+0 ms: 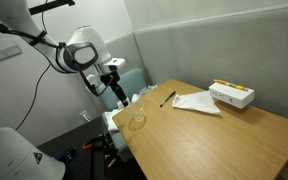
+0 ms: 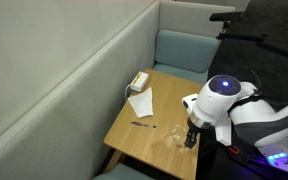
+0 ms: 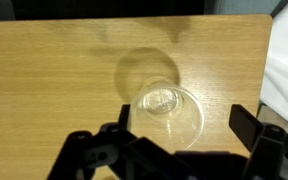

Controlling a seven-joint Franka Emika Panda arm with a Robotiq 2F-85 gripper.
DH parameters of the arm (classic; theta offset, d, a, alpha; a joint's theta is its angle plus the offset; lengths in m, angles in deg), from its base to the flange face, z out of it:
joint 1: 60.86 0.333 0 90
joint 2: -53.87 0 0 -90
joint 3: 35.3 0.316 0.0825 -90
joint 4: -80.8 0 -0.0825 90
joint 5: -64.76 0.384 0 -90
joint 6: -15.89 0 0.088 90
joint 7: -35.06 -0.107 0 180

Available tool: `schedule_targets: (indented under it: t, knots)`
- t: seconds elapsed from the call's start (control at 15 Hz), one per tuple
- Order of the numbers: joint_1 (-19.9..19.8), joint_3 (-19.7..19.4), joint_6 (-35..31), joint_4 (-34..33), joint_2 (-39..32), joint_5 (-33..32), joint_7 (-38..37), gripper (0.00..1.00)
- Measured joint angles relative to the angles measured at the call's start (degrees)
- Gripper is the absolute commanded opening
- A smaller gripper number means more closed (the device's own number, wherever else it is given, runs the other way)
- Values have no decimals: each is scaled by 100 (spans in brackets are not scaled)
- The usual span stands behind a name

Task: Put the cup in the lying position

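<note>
The cup's opening faces up. I will lower my gripper toward the right in the wrist view next, so that its fingers straddle the cup's rim with one finger inside.
The clear cup (image 3: 167,110) stands upright on the wooden table, with its round rim and base seen from above in the wrist view. It also shows near the table's corner in both exterior views (image 1: 137,120) (image 2: 175,135). My gripper (image 3: 184,128) is open. The cup sits between the two fingers, closer to the left finger. I cannot tell whether that finger touches the rim. In both exterior views the gripper (image 1: 122,93) (image 2: 190,138) hangs by the table's edge, right beside the cup.
A white box (image 1: 231,95) (image 2: 139,81), a white sheet (image 1: 196,102) (image 2: 140,103) and a thin black pen (image 1: 168,98) (image 2: 143,125) lie farther along the table (image 1: 214,135). A teal bench (image 2: 184,50) and grey wall border it. The table edge (image 3: 270,70) runs just right of the cup.
</note>
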Motion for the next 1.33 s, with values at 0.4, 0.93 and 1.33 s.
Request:
schedule_targets:
  t: [0.4,0.93,1.33]
  knots:
    - [138,-274,-1038,-258,-704,-537,-777,100]
    - [1277,-1356,-1081,-872,-1300,-1831,-2372,100]
    - [1551,-1452,-1071,-1236,-1925,-1831,-2554,59]
